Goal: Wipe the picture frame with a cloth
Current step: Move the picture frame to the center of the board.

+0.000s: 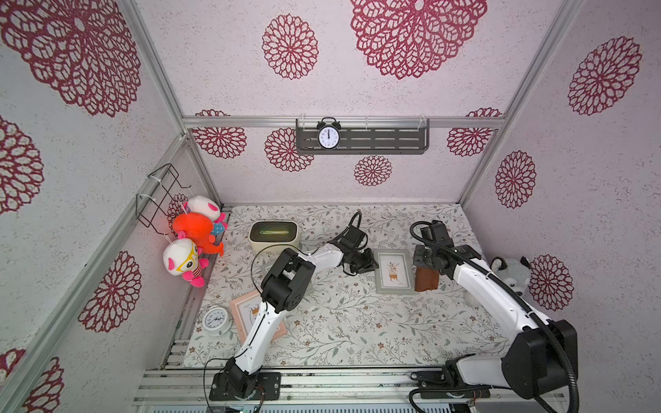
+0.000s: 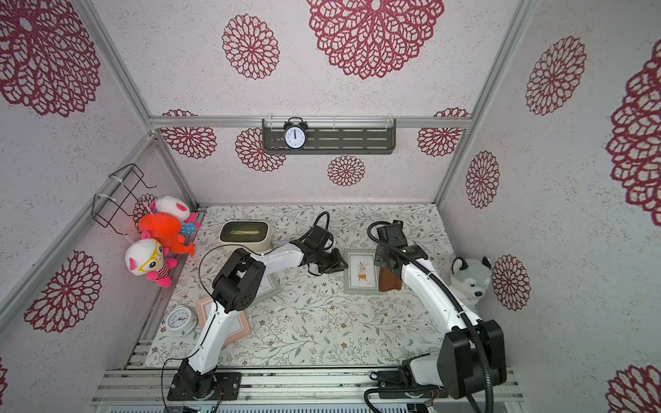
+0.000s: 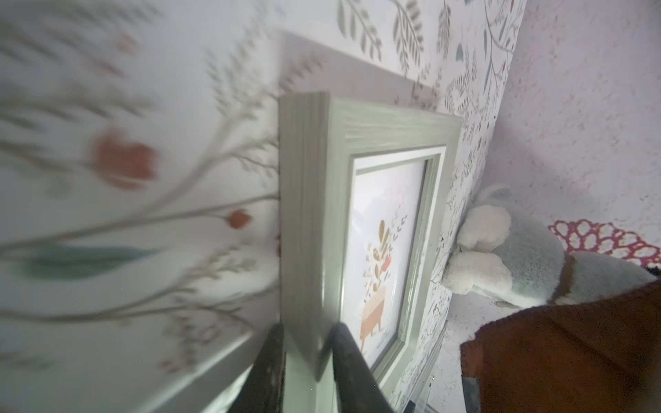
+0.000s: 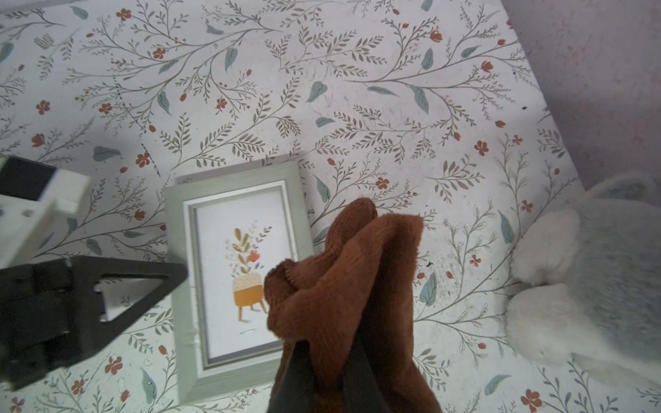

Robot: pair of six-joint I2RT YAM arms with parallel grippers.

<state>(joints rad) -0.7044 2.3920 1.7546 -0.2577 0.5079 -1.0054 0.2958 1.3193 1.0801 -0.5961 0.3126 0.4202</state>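
Note:
My right gripper should next sweep the cloth over the picture frame. Then it needs to lower it onto the mat past its held edge (image 1: 366,283) (image 4: 141,347) to release, because it's bare there.
A grey-green picture frame (image 1: 393,271) (image 2: 361,271) with a plant print lies on the floral mat, right of centre. My left gripper (image 1: 370,264) (image 3: 307,329) sits at the frame's left edge, and in the left wrist view its two fingers close against both sides of the picture frame (image 3: 304,214) near the middle of that edge. My right gripper (image 1: 425,267) (image 4: 327,354) hovers at the frame's right side, shut on the brown cloth (image 1: 426,280) (image 4: 343,271). The cloth hangs bunched below it and partly covers the frame (image 4: 232,321) in the right wrist view.
A grey husky plush (image 1: 511,273) leans against the right wall. A cream box (image 1: 273,234) stands at the back left. A pink frame (image 1: 243,311) and a white clock (image 1: 215,320) lie at the front left under the left arm. Plush toys (image 1: 193,232) hang on the left wall.

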